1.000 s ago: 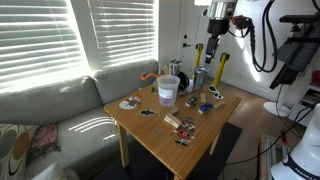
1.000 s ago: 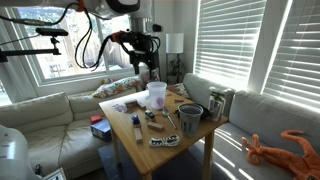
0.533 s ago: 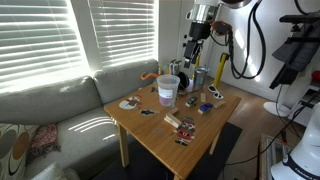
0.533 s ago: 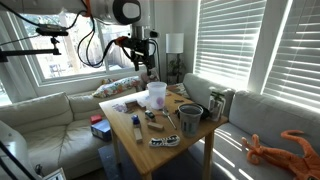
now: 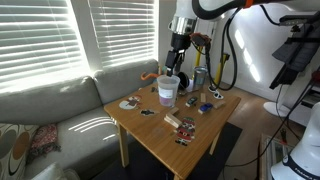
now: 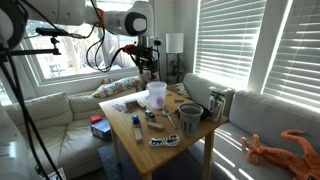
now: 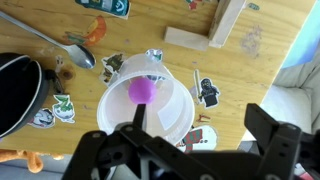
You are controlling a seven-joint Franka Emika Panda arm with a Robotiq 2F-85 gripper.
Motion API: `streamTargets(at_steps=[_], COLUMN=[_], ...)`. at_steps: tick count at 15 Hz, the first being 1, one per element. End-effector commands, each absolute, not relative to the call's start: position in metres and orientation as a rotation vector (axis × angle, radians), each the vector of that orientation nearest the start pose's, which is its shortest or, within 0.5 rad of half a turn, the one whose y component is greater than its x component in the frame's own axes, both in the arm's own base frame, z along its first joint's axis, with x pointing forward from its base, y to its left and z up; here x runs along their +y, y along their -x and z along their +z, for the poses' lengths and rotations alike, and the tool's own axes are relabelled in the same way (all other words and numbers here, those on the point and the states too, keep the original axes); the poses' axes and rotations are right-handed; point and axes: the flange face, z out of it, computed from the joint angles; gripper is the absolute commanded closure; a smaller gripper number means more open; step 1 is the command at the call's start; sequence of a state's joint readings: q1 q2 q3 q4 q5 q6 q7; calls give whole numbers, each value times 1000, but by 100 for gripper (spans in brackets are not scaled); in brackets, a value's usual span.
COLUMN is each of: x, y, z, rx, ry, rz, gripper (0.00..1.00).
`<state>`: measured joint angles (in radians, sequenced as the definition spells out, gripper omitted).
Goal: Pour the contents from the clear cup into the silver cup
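My gripper is open and still above the clear cup's side, so it should next move down over the clear cup's rim (image 5: pixel 167 82) (image 7: pixel 191 117), with one finger inside and the other outside.
The clear cup (image 7: pixel 150 100) is a translucent whitish tumbler standing upright on the wooden table, with a purple ball (image 7: pixel 143 91) inside. It shows in both exterior views (image 5: pixel 166 91) (image 6: pixel 156 94). My gripper (image 7: pixel 205 135) is open and empty, hovering just above the tumbler (image 5: pixel 174 68) (image 6: pixel 146 70). In the wrist view its left finger lies over the rim and its right finger is off to the side. The silver cup (image 5: pixel 200 78) stands farther along the table, beyond a dark mug (image 5: pixel 184 80); it also shows in an exterior view (image 6: pixel 215 103). It is out of the wrist view.
The dark mug (image 7: pixel 15 90) sits close beside the tumbler, with a spoon (image 7: pixel 75 50) next to it. Stickers, a wooden block (image 7: pixel 190 40) and small items are scattered on the table (image 5: pixel 190 135). A sofa (image 5: pixel 60 110) and blinds flank the table.
The arm has swung from high at the back of the table across and down, so the gripper now hovers over the clear cup. The objects have not moved.
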<state>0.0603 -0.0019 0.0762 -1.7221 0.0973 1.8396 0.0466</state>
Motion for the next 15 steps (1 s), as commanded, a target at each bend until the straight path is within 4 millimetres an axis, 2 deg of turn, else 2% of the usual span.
streamTargets(at_steps=[1, 3, 5, 6, 11, 15], x=[98, 99, 98, 98, 98, 81], y=[-586, -591, -595, -597, -602, -604], z=[561, 549, 539, 535, 523, 531], rx=[-101, -100, -91, -91, -83, 1], ry=[3026, 3035, 3037, 3038, 3042, 3034], rz=[-144, -117, -98, -86, -46, -39], gripper=[0, 3, 27, 32, 69, 96])
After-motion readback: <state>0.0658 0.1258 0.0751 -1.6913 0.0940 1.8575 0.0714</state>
